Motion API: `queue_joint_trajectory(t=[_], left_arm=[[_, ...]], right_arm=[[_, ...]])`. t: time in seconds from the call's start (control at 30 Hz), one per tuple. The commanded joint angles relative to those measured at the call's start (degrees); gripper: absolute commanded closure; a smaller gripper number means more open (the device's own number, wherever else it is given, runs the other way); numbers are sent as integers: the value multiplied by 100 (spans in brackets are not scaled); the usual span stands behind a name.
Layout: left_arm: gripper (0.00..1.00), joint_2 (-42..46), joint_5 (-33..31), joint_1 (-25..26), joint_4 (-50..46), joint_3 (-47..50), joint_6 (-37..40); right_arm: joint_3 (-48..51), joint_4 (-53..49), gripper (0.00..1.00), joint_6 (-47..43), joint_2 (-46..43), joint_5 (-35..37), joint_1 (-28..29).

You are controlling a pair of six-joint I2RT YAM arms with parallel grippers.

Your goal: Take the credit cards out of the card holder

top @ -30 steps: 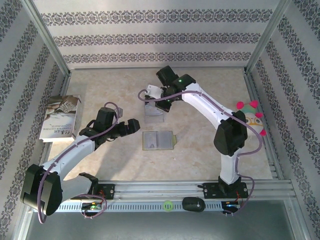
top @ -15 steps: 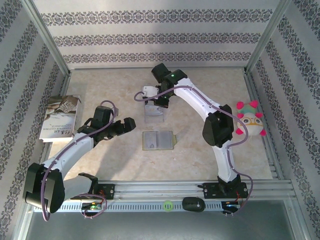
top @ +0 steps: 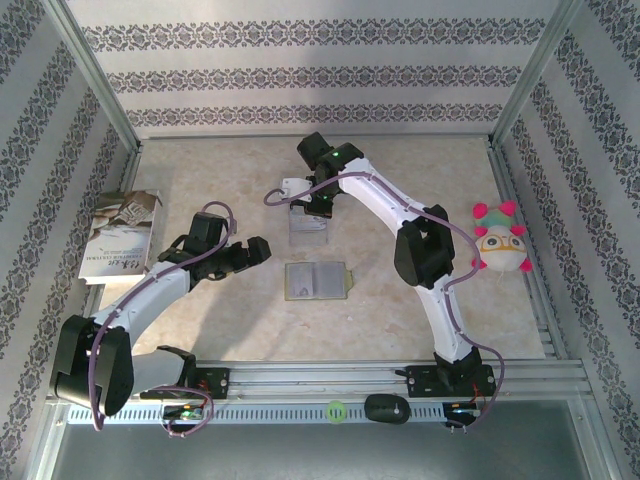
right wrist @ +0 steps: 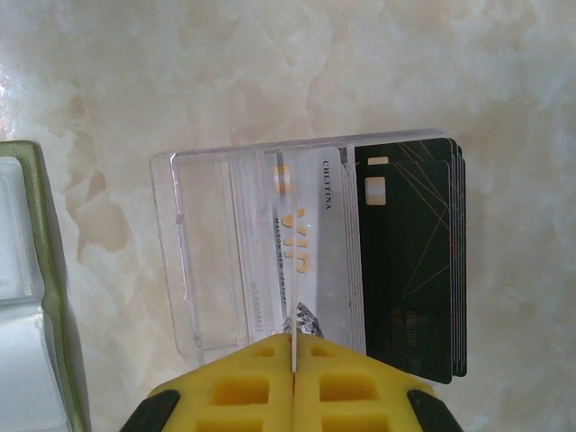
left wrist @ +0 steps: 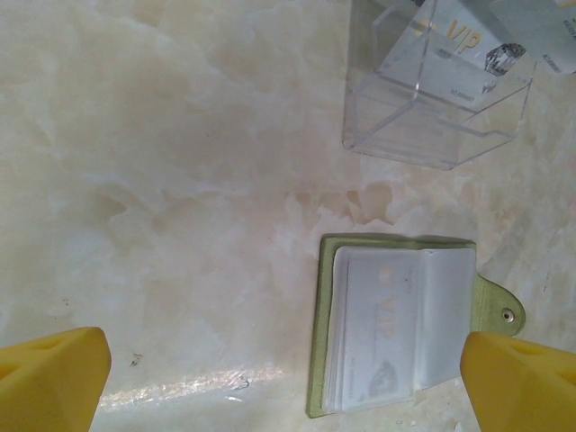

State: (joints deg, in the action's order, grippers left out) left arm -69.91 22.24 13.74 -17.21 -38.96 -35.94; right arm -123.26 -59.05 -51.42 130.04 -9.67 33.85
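Note:
I should next lower my right gripper's credit card toward the silver cards in the clear box (top: 308,228) and release it there.
The card holder (top: 316,281) lies open on the table, olive-edged, its clear pockets facing up (left wrist: 396,328); one pale credit card with VIP lettering (left wrist: 373,337) sits in a pocket. My right gripper (right wrist: 292,346) is shut on a thin credit card (right wrist: 292,315) seen edge-on, held upright over a clear box (right wrist: 207,252). Several cards (right wrist: 405,270), silver and black, lie stacked in that box. In the top view the right gripper (top: 308,205) hangs above the box (top: 308,228). My left gripper (left wrist: 286,382) is open and holds nothing, just left of the card holder (top: 262,250).
A printed booklet (top: 122,235) lies at the left wall. A plush toy (top: 500,245) sits by the right wall. The right arm's elbow (top: 425,255) stands right of the card holder. Patterned walls enclose the table.
The right arm has swung left, bringing its gripper and card over the clear box. The left arm has barely shifted.

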Motion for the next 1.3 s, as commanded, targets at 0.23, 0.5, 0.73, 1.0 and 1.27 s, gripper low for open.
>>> queue_joint_trajectory(t=[0.23,0.5,0.73,1.0,1.27], left_arm=[[0,-80,72,-91,42,-31,123],[0,-150,124,-103,131,5,79],[0,-155,226,-109,182,11,69],[0,70,92,-113,175,71,-21],[0,409,142,-113,777,507,-333]], right_arm=[[-62,325,100,-123,283,83,8],[89,349,100,-101,287,-48,12],[291,841,75,117,196,164,33],[1437,3016,66,1105,-840,-42,41],[2706,4566,63,4095,-2051,-514,71]])
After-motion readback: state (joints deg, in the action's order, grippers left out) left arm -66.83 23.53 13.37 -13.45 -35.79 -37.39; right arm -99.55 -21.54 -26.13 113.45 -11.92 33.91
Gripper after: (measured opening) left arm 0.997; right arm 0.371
